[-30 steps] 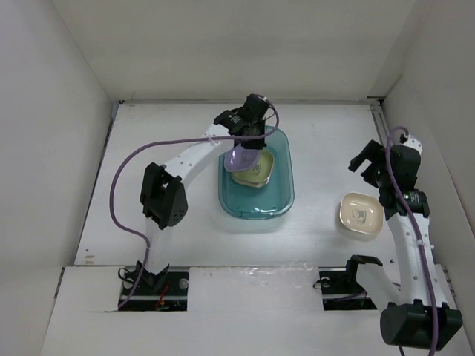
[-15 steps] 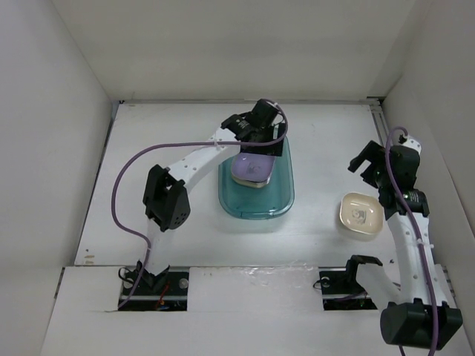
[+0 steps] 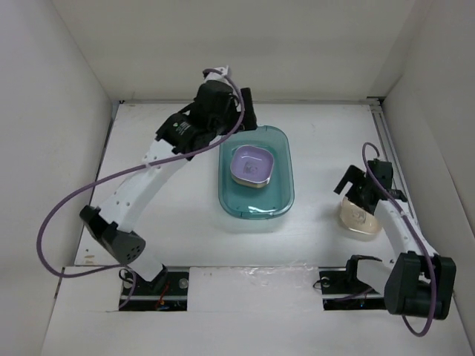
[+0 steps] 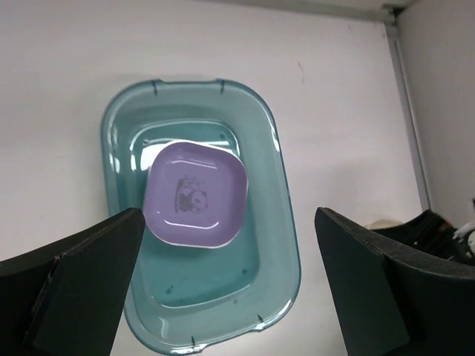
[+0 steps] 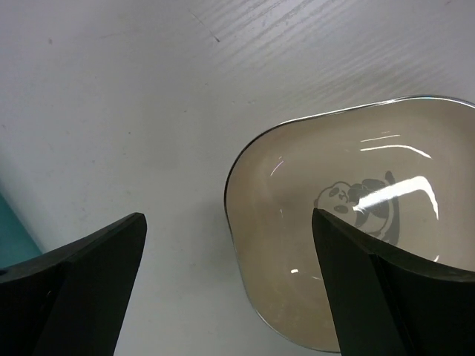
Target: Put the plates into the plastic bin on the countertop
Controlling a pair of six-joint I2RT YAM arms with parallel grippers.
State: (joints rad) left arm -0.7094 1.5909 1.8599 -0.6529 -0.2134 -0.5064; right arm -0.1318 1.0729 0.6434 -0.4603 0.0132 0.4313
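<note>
I should next lower my right gripper and close it on the cream plate's bin-side rim [image 3: 342,210] [image 5: 232,241] below it. Its open fingers are already on either side of the rim.
The teal plastic bin [image 3: 231,199] [image 4: 286,245] stands mid-countertop [image 3: 171,193]. A purple plate [image 3: 252,165] [image 4: 194,194] with a panda motif lies flat inside it, on top of something with a pale edge. High above the bin's far-left end, my left gripper [image 3: 246,117] [image 4: 234,297] hangs open and holds nothing. A cream plate [image 3: 361,220] [image 5: 356,245] sits on the countertop at the right. Low over it, my right gripper [image 3: 356,194] [image 5: 230,289] is open. The cream plate's left rim lies between the fingers, one over the dish and one outside it.
White walls close in the countertop on three sides. A metal rail [image 3: 386,141] runs along its right edge. The left arm's purple cable [image 3: 56,222] loops out to the left. The bin's edge [image 5: 11,222] shows as a teal sliver left of the right gripper.
The left gripper opened and let go of the purple plate, which now lies flat in the bin. It then drew back to the left. The right gripper came down over the cream plate.
</note>
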